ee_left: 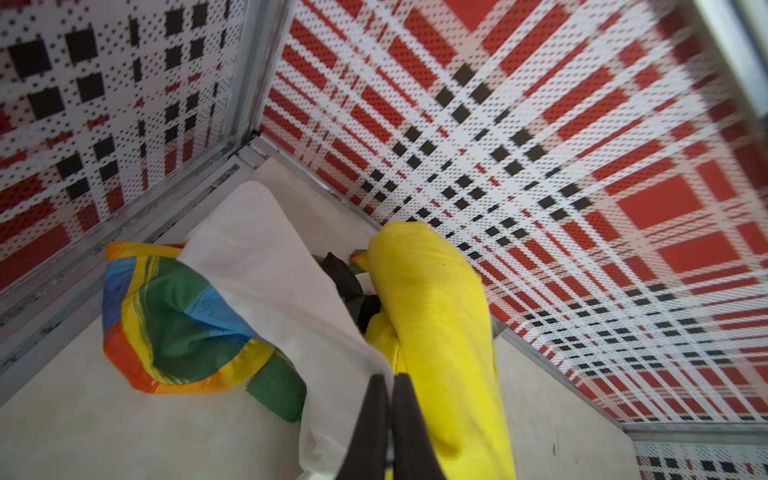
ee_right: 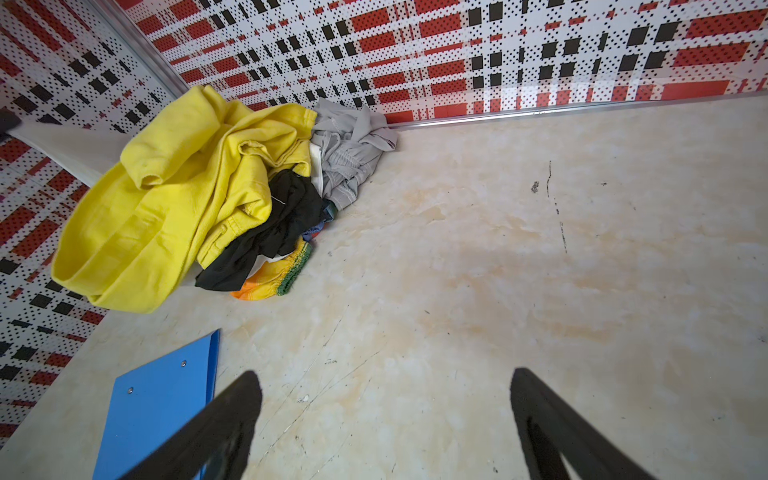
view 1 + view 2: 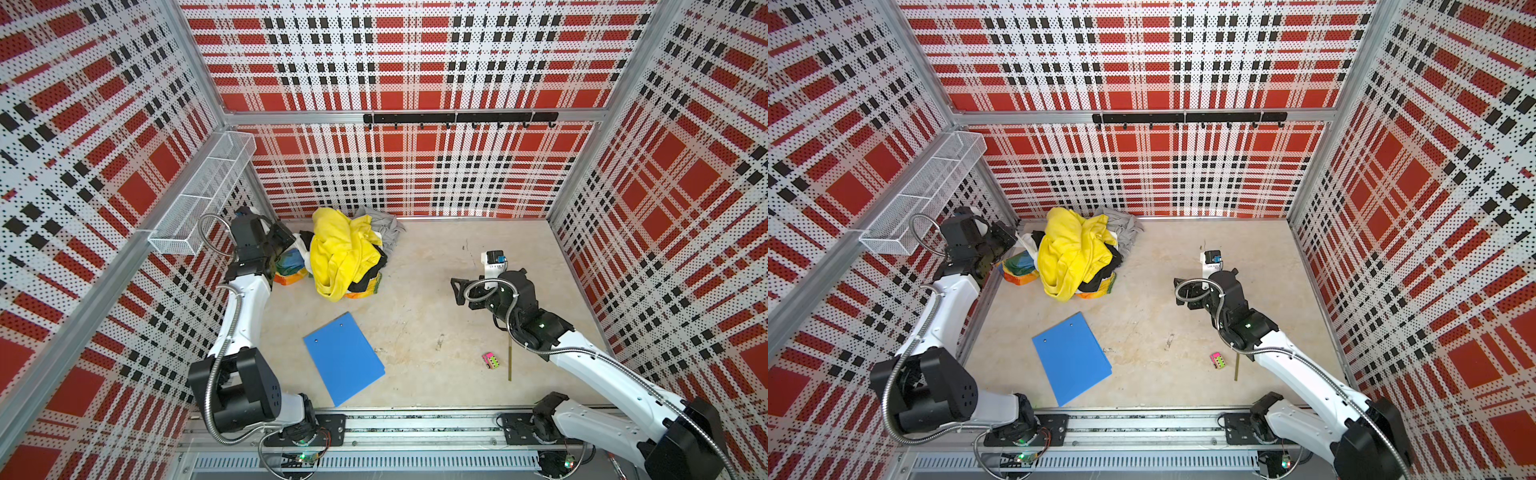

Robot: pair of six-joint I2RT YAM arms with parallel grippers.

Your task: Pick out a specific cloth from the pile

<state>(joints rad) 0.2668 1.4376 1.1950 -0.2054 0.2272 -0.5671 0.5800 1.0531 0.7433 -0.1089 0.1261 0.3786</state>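
Note:
The left gripper should next bring the stretched white garment down against the yellow garment's side (image 1: 416, 320) and let go of it there, because it hangs across the rainbow-striped cloth (image 1: 174, 316).
The pile (image 3: 345, 253) lies at the back left of the floor, with a plain yellow garment (image 1: 436, 316) on top and black and grey pieces beside it. The rainbow-striped cloth (image 1: 174, 316) sits mostly buried under it; its ends stick out at the left (image 3: 291, 268) and at the front (image 2: 274, 278). My left gripper (image 1: 388, 380) hangs at the pile's left side, shut on a stretched white garment (image 1: 266, 266) just above the striped cloth. My right gripper (image 2: 384, 378) is open and empty over bare floor, well right of the pile (image 3: 457, 291).
A blue folder (image 3: 343, 357) lies on the floor in front of the pile. A small pink toy (image 3: 490, 359) and a thin stick (image 3: 510, 353) lie near the right arm. A wire basket (image 3: 203, 195) hangs on the left wall and a black hook rail (image 3: 457, 118) on the back wall.

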